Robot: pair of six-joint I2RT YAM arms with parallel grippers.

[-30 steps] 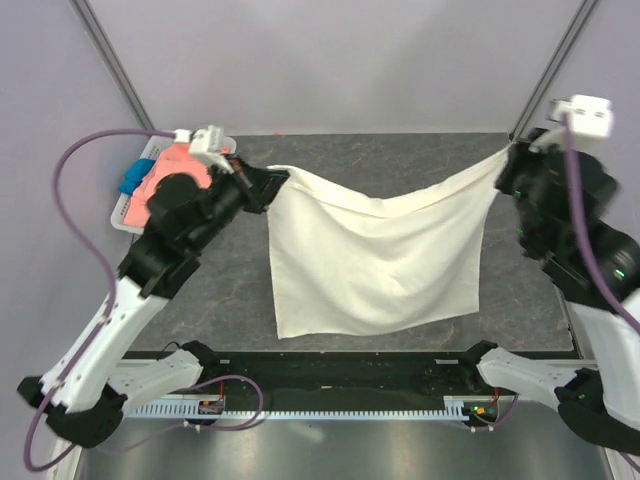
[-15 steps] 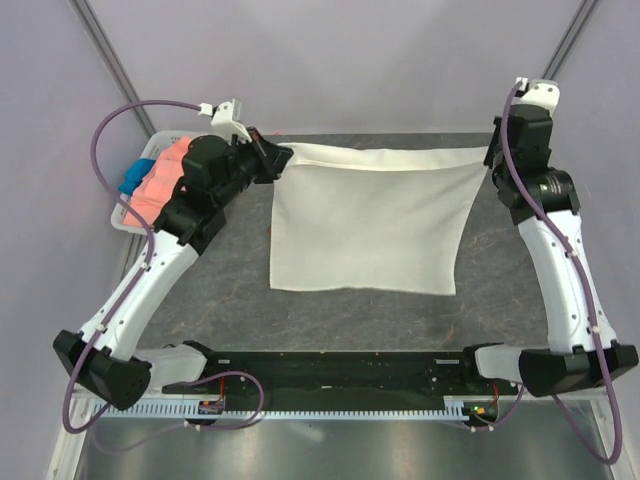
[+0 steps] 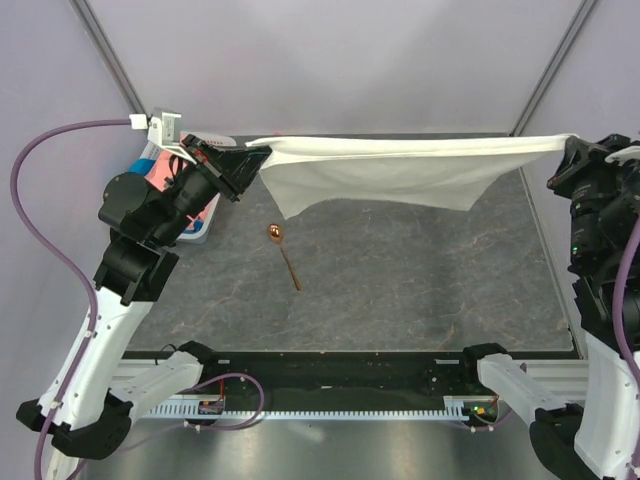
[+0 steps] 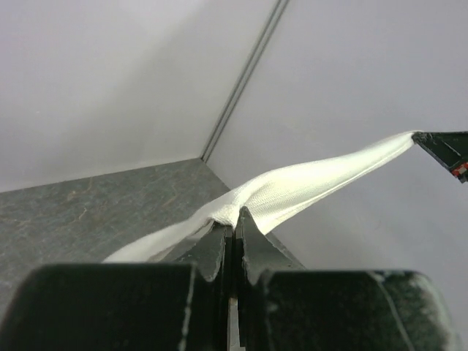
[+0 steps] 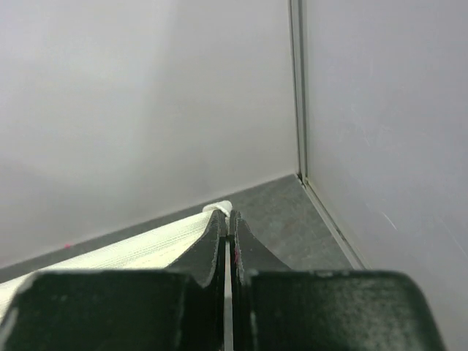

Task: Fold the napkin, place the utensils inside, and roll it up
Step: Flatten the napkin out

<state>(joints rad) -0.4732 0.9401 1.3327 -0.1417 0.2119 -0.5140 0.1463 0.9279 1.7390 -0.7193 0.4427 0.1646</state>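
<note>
The cloth's corner goes down and outward with my left gripper next, for release in the air above the far tabletop, as the napkin (image 3: 400, 172) hangs stretched.
The off-white napkin (image 3: 400, 172) hangs stretched in the air over the far half of the table, held by its two upper corners. My left gripper (image 3: 255, 152) is shut on its left corner; in the left wrist view (image 4: 232, 219) the cloth (image 4: 307, 186) runs off to the right. My right gripper (image 3: 568, 146) is shut on its right corner, and in the right wrist view (image 5: 227, 218) the cloth (image 5: 146, 248) runs off to the left. The copper-brown spoon (image 3: 283, 251) lies bare on the dark table, below the napkin's left part, bowl toward the back.
A white tray (image 3: 205, 225) at the far left holds salmon-pink and blue cloths, mostly hidden by my left arm. The dark stone-patterned table top (image 3: 420, 290) is walled by grey panels at back and sides. A black rail runs along the near edge.
Both grippers have lifted the napkin off the table and pulled it taut between them. The spoon, hidden under the cloth before, now shows on the table.
</note>
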